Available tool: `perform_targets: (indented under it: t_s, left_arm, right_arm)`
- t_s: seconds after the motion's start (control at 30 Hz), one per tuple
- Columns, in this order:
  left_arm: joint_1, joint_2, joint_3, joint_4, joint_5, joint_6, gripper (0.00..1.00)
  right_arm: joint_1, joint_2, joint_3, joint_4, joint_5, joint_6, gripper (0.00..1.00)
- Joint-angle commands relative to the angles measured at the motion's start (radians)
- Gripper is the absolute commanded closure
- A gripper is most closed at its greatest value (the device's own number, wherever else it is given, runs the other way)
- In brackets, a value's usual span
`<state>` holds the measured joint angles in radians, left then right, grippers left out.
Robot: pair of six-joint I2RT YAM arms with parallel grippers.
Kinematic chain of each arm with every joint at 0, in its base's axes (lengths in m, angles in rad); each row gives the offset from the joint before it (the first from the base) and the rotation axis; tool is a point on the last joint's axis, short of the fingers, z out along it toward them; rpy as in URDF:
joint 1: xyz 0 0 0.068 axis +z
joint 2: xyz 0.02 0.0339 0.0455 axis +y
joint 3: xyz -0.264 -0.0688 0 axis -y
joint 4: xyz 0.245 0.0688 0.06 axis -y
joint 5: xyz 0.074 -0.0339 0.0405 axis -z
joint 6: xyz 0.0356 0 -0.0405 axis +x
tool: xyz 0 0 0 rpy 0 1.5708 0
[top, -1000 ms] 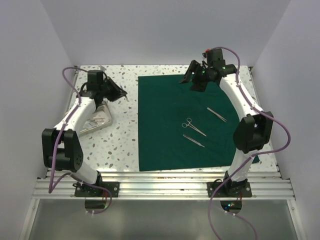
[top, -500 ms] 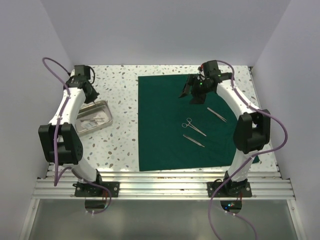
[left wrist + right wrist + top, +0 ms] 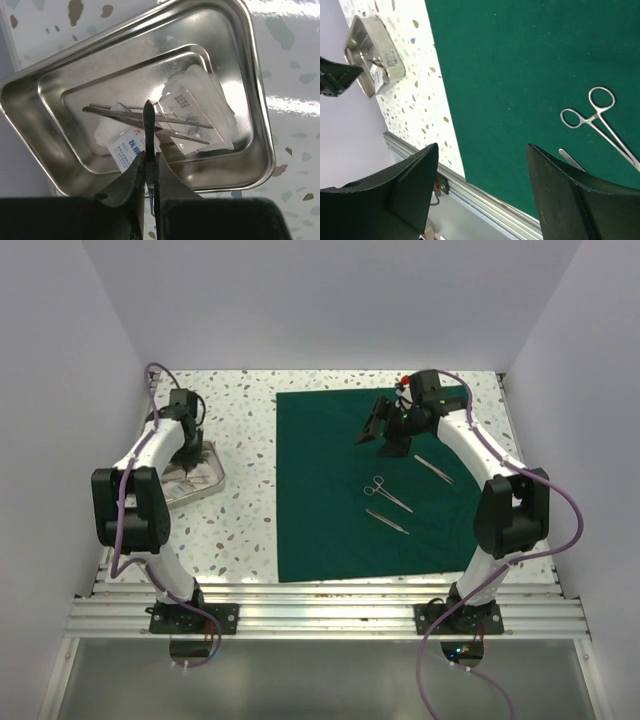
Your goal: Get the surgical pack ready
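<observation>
I will next lower my left gripper toward the gauze packets in the steel tray, as they are below it, and release the thin steel instrument there.
The surgical pack, a dark green drape, lies flat mid-table with ring-handled forceps and two slim steel instruments on it. My right gripper hovers open over its far part; in the right wrist view nothing lies between its fingers, and the drape and forceps are below. My left gripper is shut on a thin steel instrument, held above the steel tray. Seen from above, this gripper is over the tray.
The tray holds white gauze packets and another slim instrument. It sits on the speckled tabletop at the left, close to the side wall. An aluminium rail runs along the near edge.
My left arm has swung from the back left, facing the drape, round and down over the tray. My right gripper has drifted slightly nearer and its jaws have spread a little.
</observation>
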<state>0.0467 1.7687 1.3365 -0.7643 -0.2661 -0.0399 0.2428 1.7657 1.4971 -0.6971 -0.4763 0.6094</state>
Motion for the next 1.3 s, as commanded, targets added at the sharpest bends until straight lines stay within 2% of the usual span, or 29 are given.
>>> perform_targets:
  t_s: [0.0, 0.27, 0.47, 0.67, 0.7, 0.8, 0.9, 1.03, 1.07, 1.1, 1.27]
  left_arm:
    - [-0.008, -0.034, -0.019, 0.010, 0.094, 0.207, 0.99]
    - [-0.005, 0.047, 0.001, -0.004, 0.110, 0.371, 1.00]
    - [-0.005, 0.113, 0.058, 0.003, 0.114, 0.399, 0.98]
    - [-0.005, 0.126, 0.084, -0.001, 0.024, 0.333, 0.79]
    - [-0.005, 0.114, 0.081, 0.003, 0.010, 0.324, 0.68]
    - [-0.002, 0.092, 0.079, 0.002, -0.039, 0.276, 0.50]
    - [-0.002, 0.072, 0.081, -0.006, -0.064, 0.229, 0.43]
    - [-0.002, 0.019, 0.110, -0.012, -0.064, 0.129, 0.38]
    - [-0.004, 0.003, 0.121, -0.006, -0.059, 0.105, 0.29]
    - [-0.004, -0.026, 0.128, -0.001, -0.044, 0.083, 0.01]
    - [-0.013, -0.103, 0.121, 0.035, 0.083, -0.058, 0.00]
  right_arm:
    - [0.001, -0.014, 0.008, 0.034, -0.059, 0.001, 0.25]
    - [0.000, -0.034, -0.034, 0.042, -0.061, -0.002, 0.24]
    - [0.000, -0.043, -0.034, 0.021, -0.042, -0.019, 0.24]
    - [0.000, -0.037, -0.032, 0.015, -0.013, -0.033, 0.23]
    - [0.000, -0.028, -0.028, 0.011, -0.009, -0.034, 0.23]
    - [-0.002, -0.002, 0.008, -0.010, 0.011, -0.045, 0.23]
    - [-0.002, 0.012, 0.046, -0.036, 0.042, -0.059, 0.23]
    - [-0.017, 0.029, 0.086, -0.100, 0.111, -0.086, 0.23]
    - [-0.020, 0.029, 0.097, -0.108, 0.132, -0.094, 0.23]
    - [-0.026, 0.029, 0.097, -0.117, 0.160, -0.102, 0.22]
    - [-0.080, 0.032, 0.086, -0.156, 0.306, -0.140, 0.22]
